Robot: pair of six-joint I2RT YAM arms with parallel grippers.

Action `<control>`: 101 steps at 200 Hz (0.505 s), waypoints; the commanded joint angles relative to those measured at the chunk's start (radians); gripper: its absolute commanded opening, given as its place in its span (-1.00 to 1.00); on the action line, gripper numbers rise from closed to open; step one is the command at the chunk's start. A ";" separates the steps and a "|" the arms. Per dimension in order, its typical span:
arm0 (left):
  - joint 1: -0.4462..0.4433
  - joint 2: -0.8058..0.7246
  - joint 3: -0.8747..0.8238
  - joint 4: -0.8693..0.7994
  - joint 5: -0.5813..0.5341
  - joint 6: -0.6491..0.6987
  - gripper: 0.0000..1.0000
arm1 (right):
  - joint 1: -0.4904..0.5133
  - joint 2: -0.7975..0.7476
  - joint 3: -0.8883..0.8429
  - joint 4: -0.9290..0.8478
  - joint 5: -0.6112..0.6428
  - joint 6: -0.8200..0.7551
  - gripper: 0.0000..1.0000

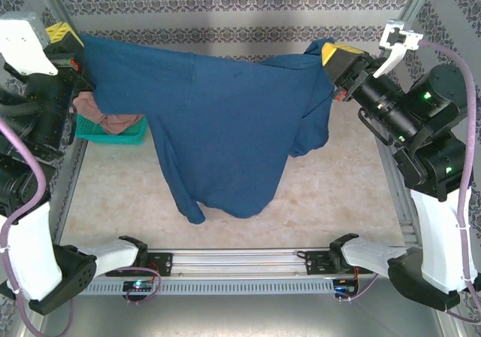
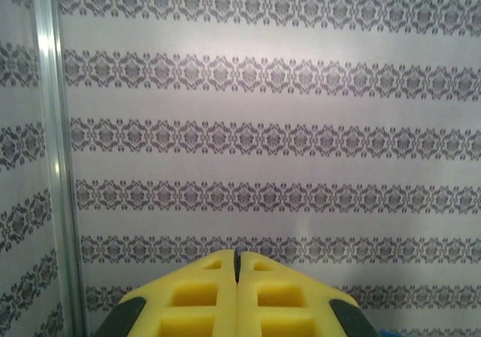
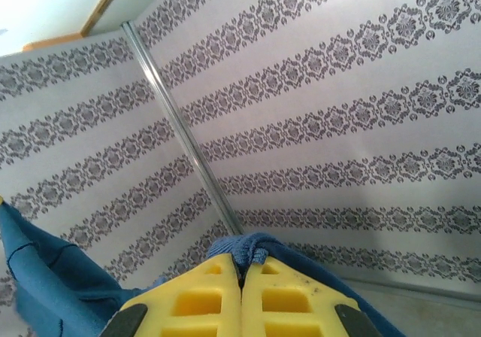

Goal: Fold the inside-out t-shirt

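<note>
My right gripper moves outward and a little down next, and should release the hanging shirt's end while still above the tabletop, since the tabletop lies below to catch the falling shirt.
The inside-out t-shirt (image 1: pixel 218 126), dark blue, hangs in the air, stretched between my two raised grippers, and its lower edge droops toward the table. My left gripper (image 1: pixel 75 37) is shut on the shirt's left top corner. In the left wrist view its yellow fingers (image 2: pixel 203 299) are pressed together and face the patterned wall. My right gripper (image 1: pixel 322 53) is shut on the shirt's right top end. In the right wrist view a bunch of ribbed blue fabric (image 3: pixel 252 248) pokes out between the closed fingertips of my right gripper (image 3: pixel 242 268), and more of the shirt (image 3: pixel 45 277) hangs at the lower left.
A green basket (image 1: pixel 140 136) holding a pinkish-tan garment (image 1: pixel 105 117) sits at the table's left edge, partly behind the hanging shirt. The beige tabletop (image 1: pixel 346 194) lies below. Patterned walls and metal frame posts (image 3: pixel 180 126) enclose the back and sides.
</note>
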 commanded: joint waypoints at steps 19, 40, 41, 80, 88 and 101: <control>0.011 0.053 0.012 -0.046 -0.015 0.023 -1.00 | 0.007 0.047 0.076 -0.130 0.087 -0.099 -1.00; 0.011 0.103 0.061 -0.068 -0.005 0.028 -1.00 | 0.007 0.067 0.092 -0.156 0.155 -0.134 -1.00; 0.011 0.106 0.063 -0.069 -0.003 0.027 -1.00 | 0.007 0.069 0.091 -0.155 0.158 -0.134 -1.00; 0.073 0.235 0.096 -0.096 0.097 -0.030 -1.00 | 0.001 0.175 0.137 -0.143 0.251 -0.176 -1.00; 0.100 0.263 0.126 -0.106 0.144 -0.056 -1.00 | -0.010 0.211 0.177 -0.149 0.253 -0.181 -1.00; 0.142 0.309 0.206 -0.145 0.198 -0.086 -1.00 | -0.031 0.259 0.259 -0.164 0.227 -0.173 -1.00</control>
